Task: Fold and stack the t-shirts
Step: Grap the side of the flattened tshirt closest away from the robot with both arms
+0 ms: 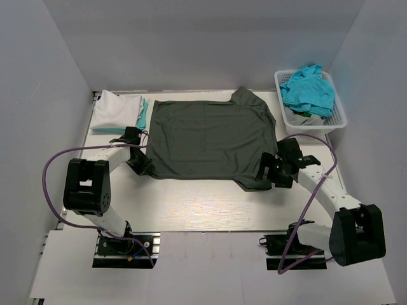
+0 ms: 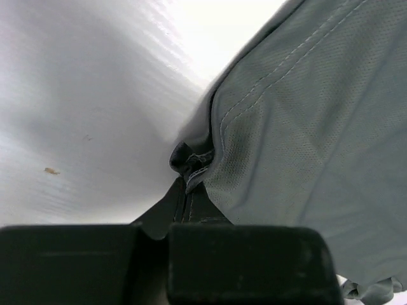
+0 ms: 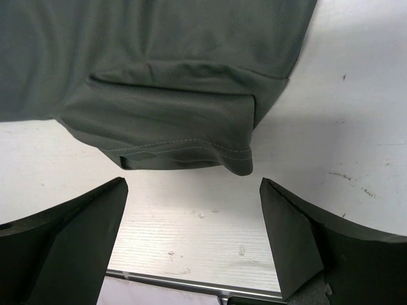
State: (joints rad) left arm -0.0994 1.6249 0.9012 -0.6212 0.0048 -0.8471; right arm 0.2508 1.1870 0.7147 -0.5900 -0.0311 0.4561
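Observation:
The right gripper lowers its open fingers next around the tip of the sleeve's outer hem corner point(image 1: 268, 187) point(image 3: 240, 164) below, since that tip juts out onto bare tabletop.
A dark charcoal t-shirt point(image 1: 210, 136) lies spread flat in the middle of the table. My left gripper point(image 1: 143, 165) is at the shirt's near-left corner and is shut on a bunched fold of its cloth point(image 2: 194, 168), which runs down between the pads point(image 2: 248, 260). My right gripper point(image 1: 264, 175) is open just in front of the shirt's near-right sleeve point(image 3: 178, 127). It hangs over bare table point(image 3: 193, 197) and is not touching the sleeve. A folded white t-shirt point(image 1: 114, 111) lies at the far left on a teal one point(image 1: 144, 114).
A white lattice basket point(image 1: 340, 121) at the far right holds crumpled turquoise t-shirts point(image 1: 308, 89). Grey walls close in the table point(image 1: 203, 206) on three sides. Purple cables loop beside both arms. The table's near metal edge point(image 3: 191, 283) shows below the right fingers.

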